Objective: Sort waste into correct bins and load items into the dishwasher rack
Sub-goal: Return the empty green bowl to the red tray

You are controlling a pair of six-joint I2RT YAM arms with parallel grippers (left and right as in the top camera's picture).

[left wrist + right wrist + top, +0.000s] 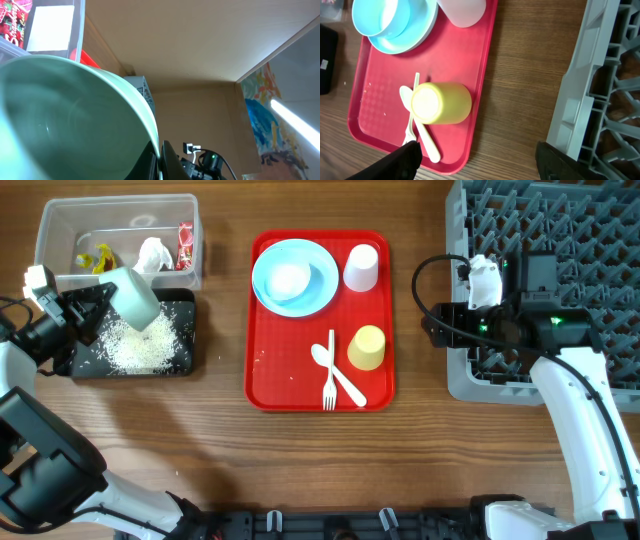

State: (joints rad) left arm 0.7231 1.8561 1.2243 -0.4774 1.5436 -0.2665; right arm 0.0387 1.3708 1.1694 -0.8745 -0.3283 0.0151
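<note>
My left gripper swings to the right in the overhead view and down onto the red tray beside the spoon next, levelling the bowl, because that patch is bare.
My left gripper [98,298] is shut on the rim of a pale blue-green bowl [133,297], held tilted over the black tray bin [190,306] that holds white rice grains [140,347]. In the left wrist view the bowl [75,120] fills the lower left of the frame, with its rim pinched in the left gripper [160,152]. The clear tub bin [46,230] holds crumpled tissue [152,253], yellow scraps [98,258] and a red-print wrapper [184,245]. My right gripper [440,328] [480,165] stands open and empty between the red tray and the grey rack [600,240] [590,100].
The red tray [300,385] [482,75] carries a blue plate [322,292] with a second bowl [285,278] on it, a pink cup [361,268], a yellow cup [367,347] [442,102] standing up, a white fork [329,385] and a spoon [345,385].
</note>
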